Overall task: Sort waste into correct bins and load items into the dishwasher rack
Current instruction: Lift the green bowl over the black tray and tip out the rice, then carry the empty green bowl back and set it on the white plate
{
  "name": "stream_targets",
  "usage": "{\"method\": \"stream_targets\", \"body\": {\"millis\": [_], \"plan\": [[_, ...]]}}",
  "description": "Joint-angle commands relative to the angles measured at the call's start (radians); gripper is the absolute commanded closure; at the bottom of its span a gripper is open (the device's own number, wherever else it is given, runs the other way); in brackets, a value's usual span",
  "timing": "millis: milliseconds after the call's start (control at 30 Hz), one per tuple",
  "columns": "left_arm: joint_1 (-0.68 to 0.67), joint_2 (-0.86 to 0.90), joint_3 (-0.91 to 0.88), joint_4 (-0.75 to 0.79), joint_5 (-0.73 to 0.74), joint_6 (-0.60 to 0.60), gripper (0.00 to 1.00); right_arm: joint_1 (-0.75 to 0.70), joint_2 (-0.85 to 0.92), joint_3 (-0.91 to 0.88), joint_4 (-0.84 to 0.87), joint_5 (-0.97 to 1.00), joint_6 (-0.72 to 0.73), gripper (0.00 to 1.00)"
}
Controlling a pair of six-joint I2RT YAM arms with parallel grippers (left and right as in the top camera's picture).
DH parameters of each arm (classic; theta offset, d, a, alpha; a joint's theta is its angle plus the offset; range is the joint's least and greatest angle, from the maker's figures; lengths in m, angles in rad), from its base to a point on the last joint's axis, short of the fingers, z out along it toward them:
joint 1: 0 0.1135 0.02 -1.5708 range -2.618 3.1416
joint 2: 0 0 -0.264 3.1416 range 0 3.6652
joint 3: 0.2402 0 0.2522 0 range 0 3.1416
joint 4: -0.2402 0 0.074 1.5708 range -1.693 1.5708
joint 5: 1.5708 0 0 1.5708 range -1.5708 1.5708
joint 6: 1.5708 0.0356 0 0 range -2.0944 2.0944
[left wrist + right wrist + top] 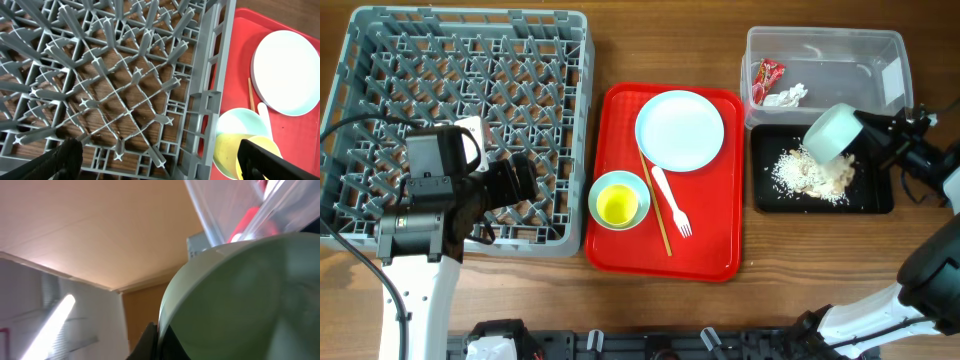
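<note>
The bare round plate lies left of my right gripper in the overhead view, so next my right gripper needs to swing the bowl over it, turn upright, lower and release.
My right gripper is shut on the rim of a pale mint bowl, tipped on its side above the black tray; the bowl fills the right wrist view. Whitish rice-like scraps lie in the black tray. The clear tub holds the red wrapper and the white tissue. On the red tray are the round plate, a second mint bowl with the yellow cup in it, the white fork and the chopstick. My left gripper is open over the grey rack.
The rack's right wall runs beside the red tray's left edge. Bare wooden table lies in front of the trays. Black cables trail by the left arm.
</note>
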Motion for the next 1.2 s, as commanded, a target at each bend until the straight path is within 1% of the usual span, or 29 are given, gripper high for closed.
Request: {"method": "stream_targets", "body": {"millis": [0,167,267,367,433,500,533,600,733,800,967,1033,1167], "plan": [[0.006,0.000,0.012,0.000,-0.002,-0.006,0.00,0.001,0.013,-0.007,0.017,-0.076,0.108,0.96],[0.006,0.000,0.012,0.000,-0.002,-0.006,0.00,0.000,0.013,-0.007,0.025,-0.076,0.159,0.96],[0.006,0.000,0.012,0.000,-0.002,-0.006,0.00,0.001,0.013,-0.007,0.042,-0.076,0.156,0.96],[0.006,0.000,0.012,0.001,-0.002,-0.006,0.00,0.001,0.013,-0.007,0.058,-0.039,0.057,0.96],[0.006,0.000,0.012,0.001,-0.002,-0.006,0.00,0.006,0.013,-0.007,0.038,0.057,-0.023,0.96],[0.006,0.000,0.012,0.001,-0.002,-0.006,0.00,0.022,0.013,-0.007,-0.040,0.184,-0.106,0.96],[0.006,0.000,0.012,0.001,-0.002,-0.006,0.00,0.034,0.013,-0.007,-0.124,0.277,-0.136,0.96],[0.006,0.000,0.012,0.002,-0.002,-0.006,0.00,0.047,0.013,-0.007,-0.214,0.391,-0.149,0.96],[0.006,0.000,0.012,0.008,-0.002,-0.006,0.00,0.072,-0.012,0.000,-0.229,0.402,-0.340,0.96],[0.006,0.000,0.012,0.011,-0.002,-0.006,0.00,0.080,-0.044,0.011,-0.251,0.418,-0.399,0.96],[0.006,0.000,0.012,0.011,-0.002,-0.006,0.00,0.119,-0.159,0.033,-0.271,0.452,-0.476,0.95],[0.006,0.000,0.012,0.012,-0.002,-0.006,0.00,0.158,-0.224,0.043,-0.272,0.470,-0.503,0.96],[0.006,0.000,0.012,0.012,-0.002,-0.006,0.00,0.286,-0.357,0.052,-0.259,0.625,-0.502,0.96]]}}
